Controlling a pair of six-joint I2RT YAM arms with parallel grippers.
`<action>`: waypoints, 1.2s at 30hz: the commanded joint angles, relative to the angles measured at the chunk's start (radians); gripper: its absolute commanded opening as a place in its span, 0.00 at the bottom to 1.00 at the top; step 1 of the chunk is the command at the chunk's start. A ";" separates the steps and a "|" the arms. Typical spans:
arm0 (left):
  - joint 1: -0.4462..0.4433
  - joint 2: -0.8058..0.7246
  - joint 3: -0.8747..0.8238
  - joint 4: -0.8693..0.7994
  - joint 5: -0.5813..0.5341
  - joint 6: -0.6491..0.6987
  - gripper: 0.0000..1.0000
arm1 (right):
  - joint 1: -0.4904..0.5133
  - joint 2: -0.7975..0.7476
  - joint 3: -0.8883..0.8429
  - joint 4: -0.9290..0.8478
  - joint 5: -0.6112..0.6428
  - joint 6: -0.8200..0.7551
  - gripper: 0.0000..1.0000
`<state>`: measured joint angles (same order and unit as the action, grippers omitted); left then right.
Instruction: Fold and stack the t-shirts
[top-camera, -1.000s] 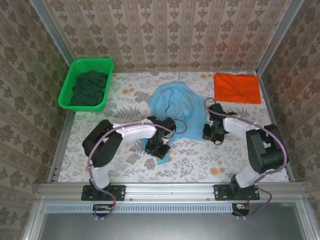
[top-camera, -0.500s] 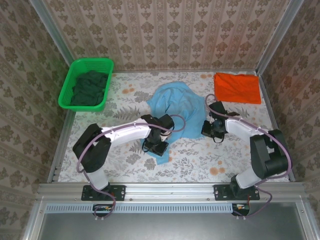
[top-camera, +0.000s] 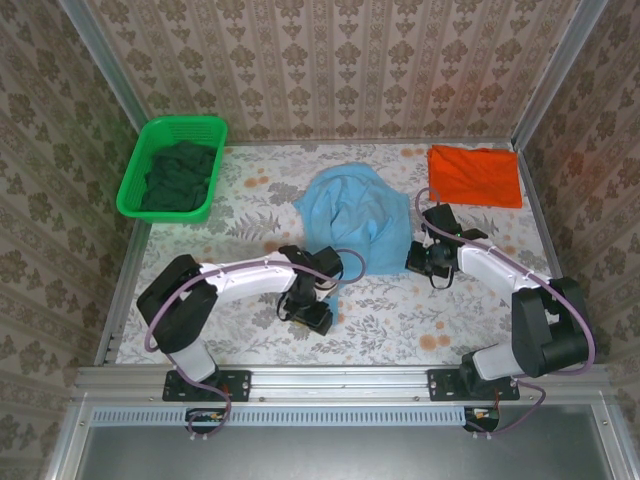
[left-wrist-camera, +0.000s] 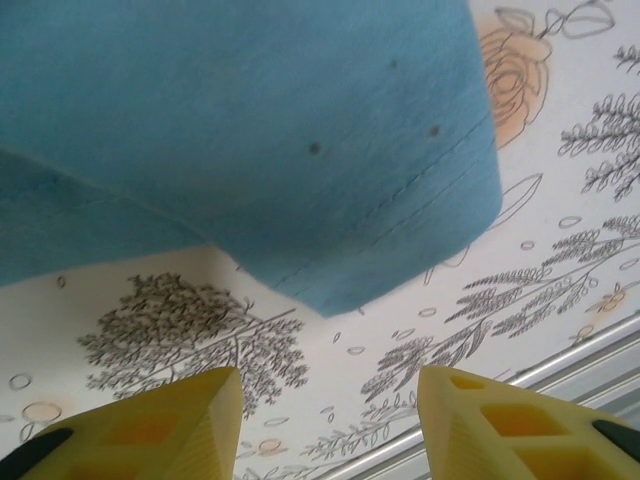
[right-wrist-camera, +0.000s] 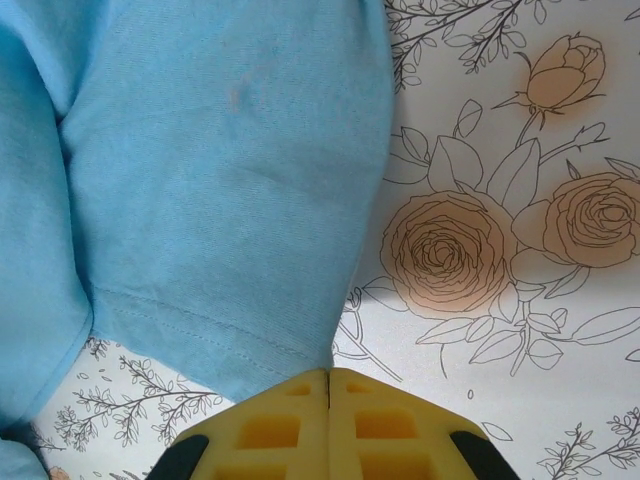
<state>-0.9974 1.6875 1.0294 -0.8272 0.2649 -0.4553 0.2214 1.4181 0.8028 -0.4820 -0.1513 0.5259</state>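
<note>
The left gripper's open fingers have only tablecloth between them, so the left gripper will next lower outward onto the blue shirt's stitched near corner (left-wrist-camera: 326, 292), which lies below and outward of it.
The light blue t-shirt (top-camera: 350, 212) lies crumpled in the middle of the table, and the orange-red t-shirt (top-camera: 475, 175) lies folded flat at the back right. My left gripper (top-camera: 307, 312) sits at the blue shirt's near corner (left-wrist-camera: 300, 150). It is open (left-wrist-camera: 330, 430), with bare tablecloth between its yellow fingers (left-wrist-camera: 150, 430) and the cloth lying loose beyond them. My right gripper (top-camera: 420, 262) is at the shirt's right edge, shut (right-wrist-camera: 330, 372) on a hemmed corner of the light blue t-shirt (right-wrist-camera: 220, 200).
A green basket (top-camera: 135, 175) with dark green cloth stands at the back left. The flowered tablecloth (top-camera: 420, 320) is bare along the front. A metal rail (left-wrist-camera: 590, 350) runs along the near edge, and papered walls enclose the other three sides.
My left gripper has moved toward the front, to the blue shirt's near corner. The right gripper has closed and risen slightly.
</note>
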 joint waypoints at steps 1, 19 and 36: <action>-0.006 0.031 0.000 0.033 -0.020 -0.042 0.51 | 0.006 -0.021 -0.011 -0.035 -0.023 -0.014 0.00; -0.044 0.181 0.081 0.047 -0.121 -0.083 0.35 | 0.005 -0.059 -0.013 -0.046 -0.039 -0.017 0.00; -0.013 -0.045 0.201 -0.094 -0.247 -0.011 0.00 | -0.002 -0.168 0.035 -0.077 -0.033 -0.029 0.00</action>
<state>-1.0248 1.7748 1.1671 -0.8970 0.0807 -0.5095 0.2214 1.3022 0.8013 -0.5083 -0.1730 0.5182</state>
